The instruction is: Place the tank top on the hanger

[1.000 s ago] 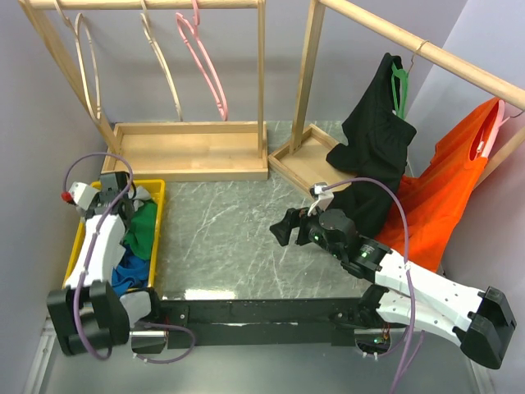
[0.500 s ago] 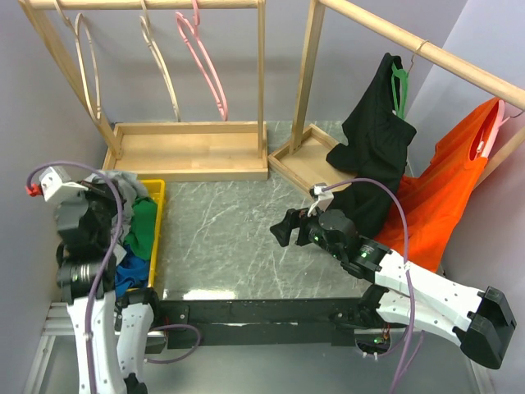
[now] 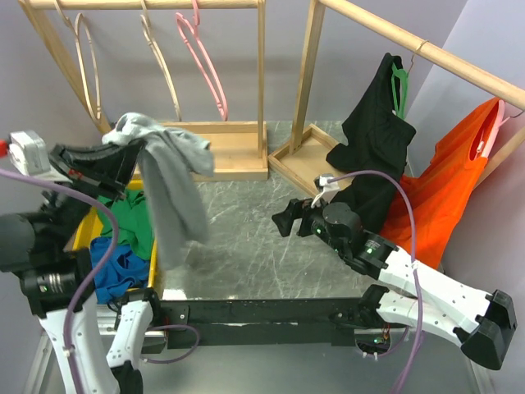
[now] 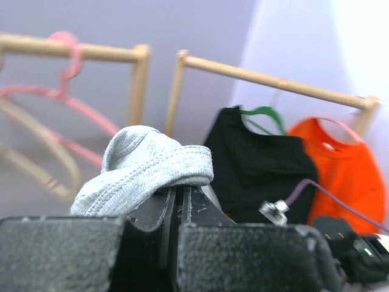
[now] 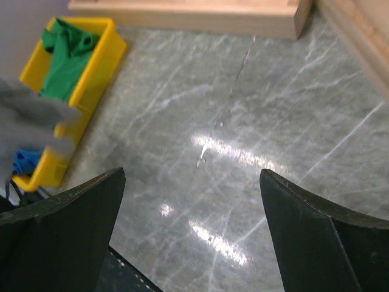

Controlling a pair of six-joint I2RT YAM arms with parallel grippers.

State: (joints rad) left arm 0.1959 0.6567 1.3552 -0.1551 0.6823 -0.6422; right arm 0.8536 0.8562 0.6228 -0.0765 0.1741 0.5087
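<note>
The robot will next bring its left gripper down past the bin [image 3: 154, 246] to release the tank top's edge on the bare tabletop, which is below and to the gripper's right in the top view.
The grey tank top [image 3: 168, 182] hangs from my left gripper [image 3: 130, 154], which is shut on its upper edge and holds it high above the yellow bin [image 3: 154, 246]. In the left wrist view the grey knit [image 4: 146, 165] bunches over the closed jaws of the left gripper [image 4: 177, 198]. The pink hanger [image 3: 203, 59] hangs on the back left rail and shows blurred in the left wrist view [image 4: 67, 103]. My right gripper [image 3: 285, 222] is open and empty low over the table, and shows so in the right wrist view [image 5: 193, 207]. There the grey top [image 5: 33, 121] shows blurred at the left edge.
The yellow bin holds a green [image 3: 127, 226] and a blue garment [image 3: 115, 267]. Two pale cream hangers [image 3: 160, 66] hang beside the pink one. A black garment [image 3: 373, 139] and an orange garment [image 3: 447, 185] hang on the right rail. Wooden rack bases [image 3: 193, 152] stand at the back.
My left arm has risen out of the bin and swung right, lifting the grey tank top clear so that it hangs free. The right arm has barely moved.
</note>
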